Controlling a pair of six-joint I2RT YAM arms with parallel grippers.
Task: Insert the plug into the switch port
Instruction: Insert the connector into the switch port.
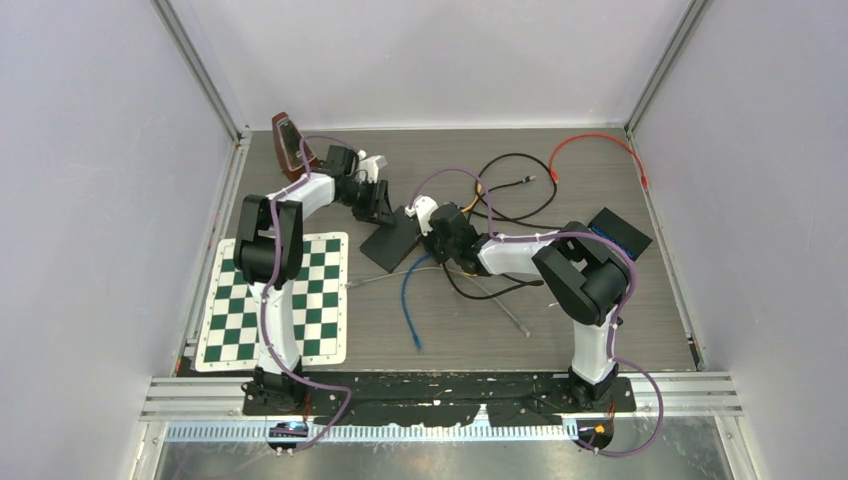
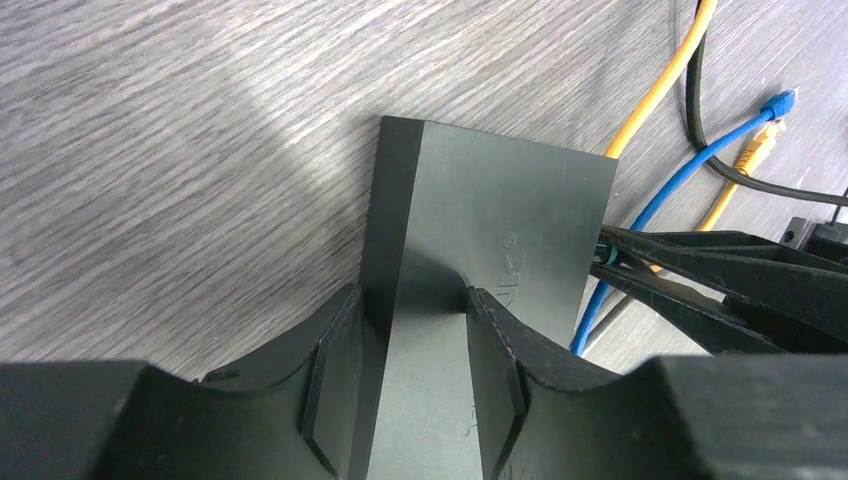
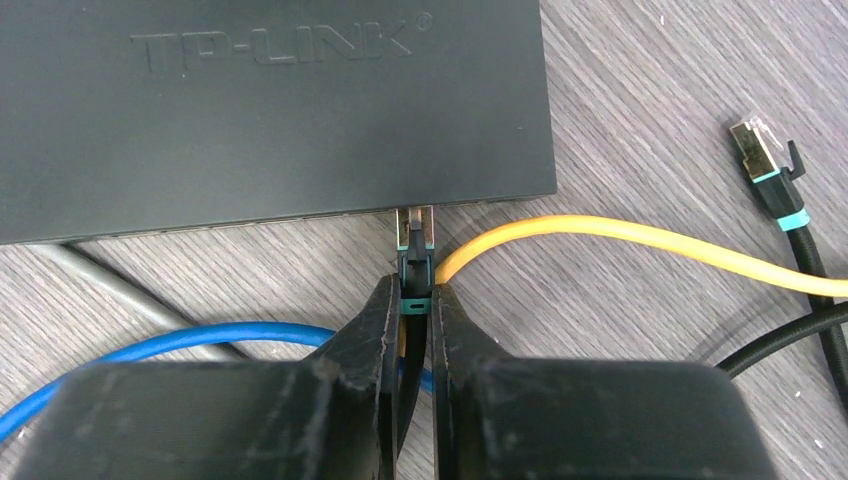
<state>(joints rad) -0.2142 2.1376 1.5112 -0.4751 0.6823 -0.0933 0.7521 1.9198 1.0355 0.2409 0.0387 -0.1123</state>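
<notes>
My right gripper shifts the plug slightly outward next, lined up against the switch's front edge [image 3: 414, 208], as the gold-coloured tip still shows outside.
The switch [image 3: 270, 110] is a flat black TP-LINK box; it also shows in the top view [image 1: 392, 243]. My left gripper [image 2: 415, 330] is shut on the switch [image 2: 490, 230], one finger on each flat face. My right gripper [image 3: 413, 305] is shut on the plug [image 3: 413, 240], a clear connector with a black and teal boot. The plug's tip meets the switch's front edge near its right corner. How deep it sits in a port is hidden. In the top view the right gripper [image 1: 432, 228] stands just right of the switch, the left gripper [image 1: 378, 208] behind it.
Loose cables lie by the switch: yellow [image 3: 650, 245], blue [image 3: 200, 338], grey [image 3: 110, 285], and black ending in a spare plug [image 3: 765, 150]. A checkerboard mat [image 1: 280, 300] lies front left. A red cable [image 1: 590, 148] and a second black box [image 1: 620, 232] sit at the right.
</notes>
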